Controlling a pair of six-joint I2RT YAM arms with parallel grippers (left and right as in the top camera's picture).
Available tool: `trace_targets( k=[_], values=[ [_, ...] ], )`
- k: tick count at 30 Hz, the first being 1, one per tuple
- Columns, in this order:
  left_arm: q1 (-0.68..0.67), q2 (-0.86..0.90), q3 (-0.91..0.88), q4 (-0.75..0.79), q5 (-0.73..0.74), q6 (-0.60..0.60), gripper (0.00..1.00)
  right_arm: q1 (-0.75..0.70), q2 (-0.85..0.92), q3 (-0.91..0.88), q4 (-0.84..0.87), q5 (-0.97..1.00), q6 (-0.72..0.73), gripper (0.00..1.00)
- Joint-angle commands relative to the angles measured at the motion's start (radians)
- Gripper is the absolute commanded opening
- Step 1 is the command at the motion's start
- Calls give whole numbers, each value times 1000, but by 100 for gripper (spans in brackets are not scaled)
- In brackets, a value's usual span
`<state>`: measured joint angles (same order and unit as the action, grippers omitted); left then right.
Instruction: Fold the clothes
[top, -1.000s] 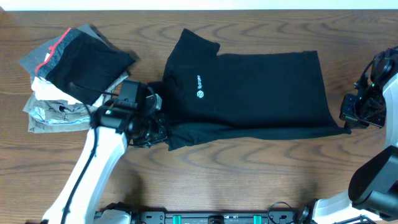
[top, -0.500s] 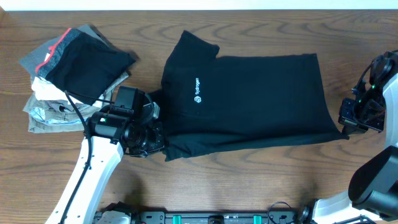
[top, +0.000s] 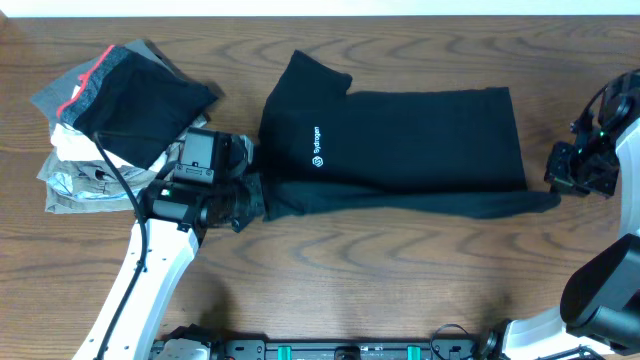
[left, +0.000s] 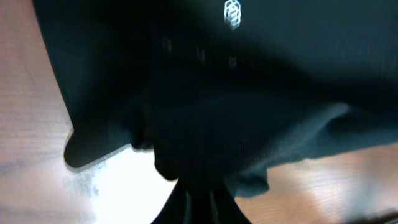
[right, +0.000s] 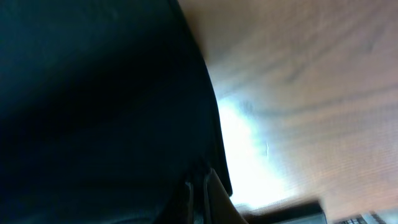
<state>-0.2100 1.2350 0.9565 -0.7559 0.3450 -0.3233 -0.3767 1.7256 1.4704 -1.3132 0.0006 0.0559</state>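
The near corner of the shirt juts beyond the flat fabric. My right gripper will next bring it closer to the shirt's side edge (top: 525, 159), outward and slightly toward the logo (top: 318, 158), and release it.
The black T-shirt (top: 400, 140) lies across the middle of the table, its white logo (top: 318, 158) facing up, its near long edge rolled over toward the far side. My left gripper (top: 255, 197) is shut on the shirt's near-left corner; the left wrist view shows the bunched black fabric (left: 205, 143) in the jaws (left: 200, 199), with the logo (left: 232, 14) above. My right gripper (top: 556, 190) is shut on the shirt's near-right corner, and black fabric (right: 93, 106) fills the right wrist view up to its jaws (right: 200, 190).
A pile of folded garments (top: 110, 125), grey, white, black with red trim, sits at the far left beside my left arm. Bare wooden tabletop (top: 400, 280) runs along the near side of the shirt. The table's far edge (top: 320, 14) is close behind the shirt.
Both grippers have carried the shirt's near edge away from me, over the body. The fold line has moved toward the far side and the visible shirt has grown narrower.
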Motion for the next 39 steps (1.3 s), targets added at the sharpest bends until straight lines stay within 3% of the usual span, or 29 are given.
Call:
trace_targets(
  k=[1, 12, 23, 39],
  values=[
    [4, 18, 1, 50, -68, 12, 6, -9, -6, 0, 32, -13, -5, 3],
    [4, 191, 1, 169, -66, 12, 6, -8, -5, 0, 112, -13, -4, 5],
    [4, 212, 1, 296, -71, 12, 6, 10, -5, -15, 188, -17, -4, 6],
    [4, 317, 1, 398, -71, 13, 6, 33, -5, -213, 457, -17, 0, 8]
  ],
)
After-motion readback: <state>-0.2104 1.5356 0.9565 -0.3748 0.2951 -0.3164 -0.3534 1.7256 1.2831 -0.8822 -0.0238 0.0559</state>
